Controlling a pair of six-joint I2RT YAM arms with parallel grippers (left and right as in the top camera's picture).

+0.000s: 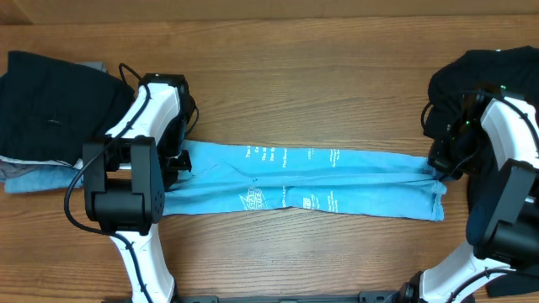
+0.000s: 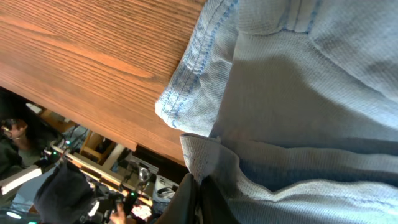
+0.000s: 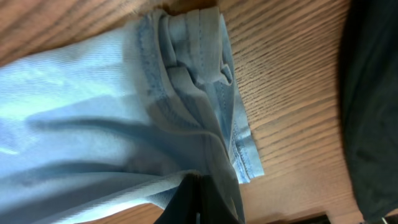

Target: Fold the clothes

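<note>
The left gripper eases slightly back toward the shirt's edge next and releases the fabric. The shirt already lies straight with its near edge (image 1: 187, 209) just back of my gripper.
The sky-blue T-shirt (image 1: 312, 181) lies stretched into a long narrow band across the middle of the table, white lettering facing up. My left gripper (image 1: 179, 162) is shut on its left end; the left wrist view shows the dark fingers (image 2: 200, 198) pinched on the stitched blue fabric (image 2: 298, 99). My right gripper (image 1: 438, 168) is shut on the right end; in the right wrist view the fingers (image 3: 198, 199) clamp the bunched hem of the shirt (image 3: 112, 106). The shirt is pulled taut between both grippers.
A pile of folded black, grey and dull-blue garments (image 1: 50, 118) sits at the far left. A plain black shirt (image 1: 484, 80) lies at the far right, also showing in the right wrist view (image 3: 370, 106). Bare wood lies above and below the shirt.
</note>
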